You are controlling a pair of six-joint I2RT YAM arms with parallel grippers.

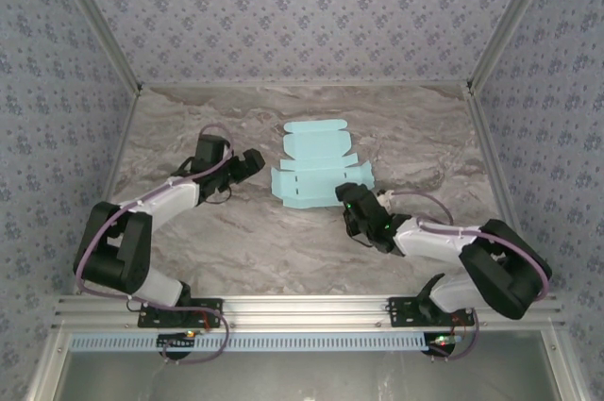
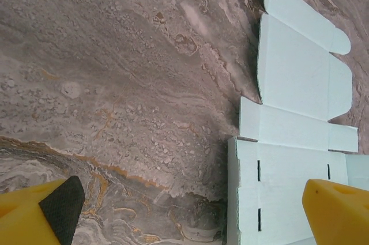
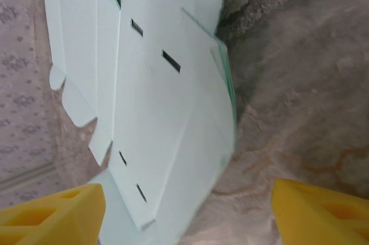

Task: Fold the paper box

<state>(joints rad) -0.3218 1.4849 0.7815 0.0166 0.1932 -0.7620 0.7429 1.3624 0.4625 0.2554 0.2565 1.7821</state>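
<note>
The near flap's raised edge (image 1: 336, 202) (image 3: 199, 190) is still ahead of my right gripper's open fingers and slightly lower, so my right gripper should move outward and down a little before it closes on it.
The paper box (image 1: 316, 167) is a pale cyan die-cut sheet lying mostly flat in the middle of the table, with its tabs and flaps spread out. My left gripper (image 1: 253, 164) is open just left of the sheet. In the left wrist view its yellow fingers (image 2: 339, 213) stand wide apart, the right one over the sheet's (image 2: 294, 158) slotted corner. My right gripper (image 1: 345, 196) sits at the sheet's near right corner. Its jaws (image 3: 187, 216) are open, and the near end of the sheet (image 3: 161, 112) is still ahead of the fingers (image 3: 322, 210) and slightly lower, one flap slightly raised.
The tabletop (image 1: 236, 241) is grey-brown marble pattern. Patterned walls (image 1: 302, 14) close in the back and both sides. An aluminium rail (image 1: 311, 309) with the arm bases runs along the near edge.
</note>
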